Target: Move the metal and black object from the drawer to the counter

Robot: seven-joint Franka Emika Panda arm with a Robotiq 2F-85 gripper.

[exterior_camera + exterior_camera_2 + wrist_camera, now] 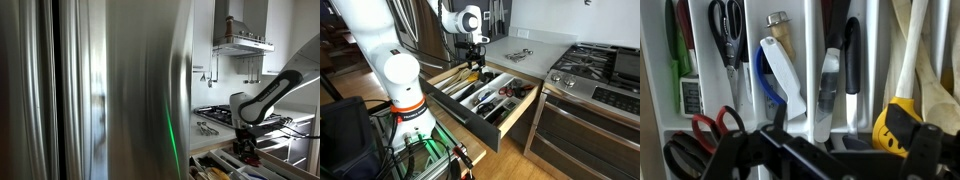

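My gripper will go down into the tray's slot to close on the slim utensil. The slim utensil's metal body (851,110) lies below my gripper, lined up between the spread fingers.
A metal and black utensil (830,88) lies in a middle slot of the white divider tray (810,40) inside the open drawer (510,118). My gripper (840,148) hovers just above it with its dark fingers spread and nothing between them. In both exterior views the gripper (473,64) (246,146) points down over the back part of the drawer. The counter (542,46) lies beyond the drawer, beside the stove.
The tray also holds black-handled scissors (728,25), red-handled scissors (710,125), a white and blue tool (780,75), a yellow tool (902,125) and wooden spoons (915,50). Metal utensils (519,55) lie on the counter. A stove (595,70) and a steel fridge (100,90) stand nearby.
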